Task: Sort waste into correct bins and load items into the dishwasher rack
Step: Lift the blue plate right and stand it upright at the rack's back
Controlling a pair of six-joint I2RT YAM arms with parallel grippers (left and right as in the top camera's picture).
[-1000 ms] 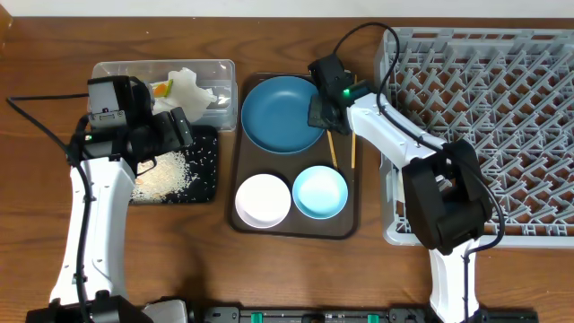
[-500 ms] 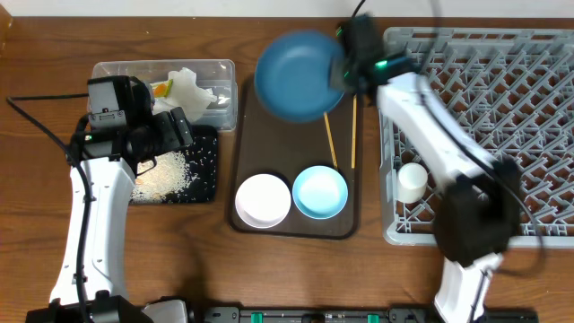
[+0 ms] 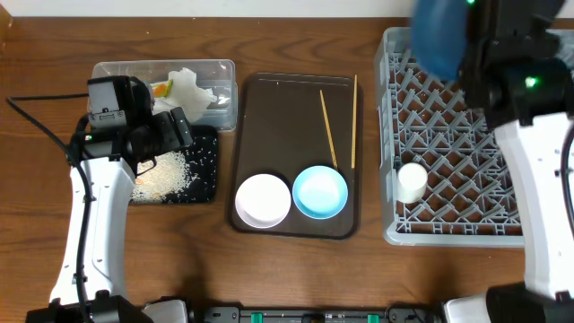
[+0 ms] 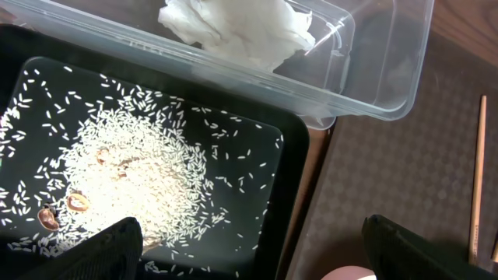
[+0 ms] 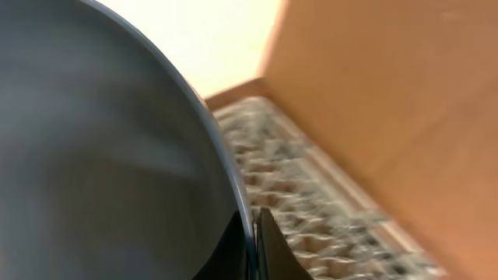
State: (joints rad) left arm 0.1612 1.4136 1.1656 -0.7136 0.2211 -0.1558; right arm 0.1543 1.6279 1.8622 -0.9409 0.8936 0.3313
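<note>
The dark blue plate (image 3: 439, 36) is still high, and next my right gripper will turn it and lower it, to the right in the overhead view, over the rack's far part.
My right gripper (image 5: 250, 233) is shut on the rim of the dark blue plate (image 3: 439, 36), held high over the grey dishwasher rack (image 3: 448, 235); the plate (image 5: 101, 155) fills the left part of the right wrist view. A small white cup (image 3: 412, 182) stands in the rack. The white bowl (image 3: 262, 199), light blue bowl (image 3: 320, 192) and two chopsticks (image 3: 329, 127) lie on the brown tray (image 3: 287, 117). My left gripper (image 4: 249, 249) is open above the black tray (image 4: 257, 148) of rice (image 4: 132, 179). White tissue (image 4: 241, 27) lies in the clear tub (image 4: 373, 85), the snack wrapper (image 3: 161, 88) beside it.
The brown serving tray sits between the bins on the left and the rack on the right. The left arm (image 3: 85, 224) stretches along the table's left side. The right arm (image 3: 547, 179) crosses over the rack's right part.
My right gripper has lifted the blue plate off the brown tray and swung it right and up over the rack. The left arm has not moved.
</note>
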